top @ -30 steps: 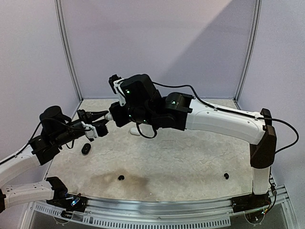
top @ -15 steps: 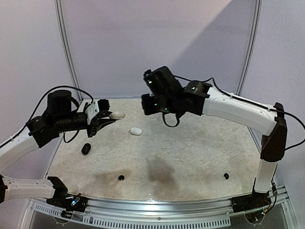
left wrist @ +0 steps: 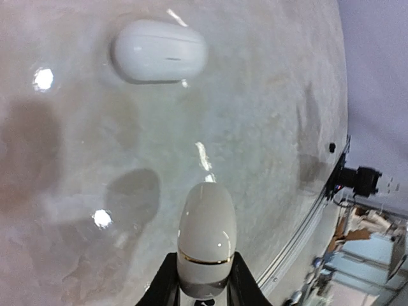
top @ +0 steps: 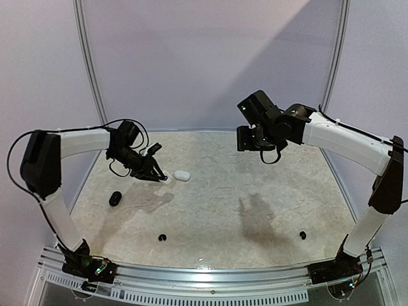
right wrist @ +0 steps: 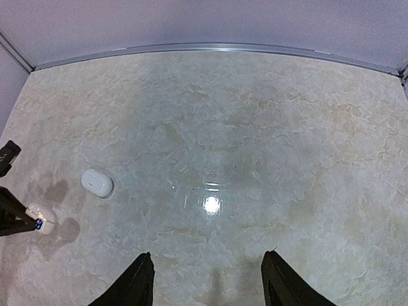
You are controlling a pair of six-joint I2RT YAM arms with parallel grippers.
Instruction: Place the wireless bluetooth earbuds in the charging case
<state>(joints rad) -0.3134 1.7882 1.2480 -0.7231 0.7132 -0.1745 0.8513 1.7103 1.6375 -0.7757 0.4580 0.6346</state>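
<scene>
Next, my left gripper lowers the closed white case, still hanging above its shadow, onto the table beside the second white case, then opens.
My left gripper is shut on a closed white pebble-like charging case and holds it low over the table. It also shows at the left edge of the right wrist view. A second closed white case lies on the table just to its right, apart from it, and shows in both wrist views. Two round black earbuds lie near the front edge. No white earbuds are in view. My right gripper is open and empty, raised high at the back right.
A closed black case lies at the left of the marbled table. Grey walls with metal posts stand behind and beside it. A metal rail runs along the front edge.
My left gripper has come down and to the right with the white case, close beside the other white case. My right arm has swung right and back, away from the left gripper.
</scene>
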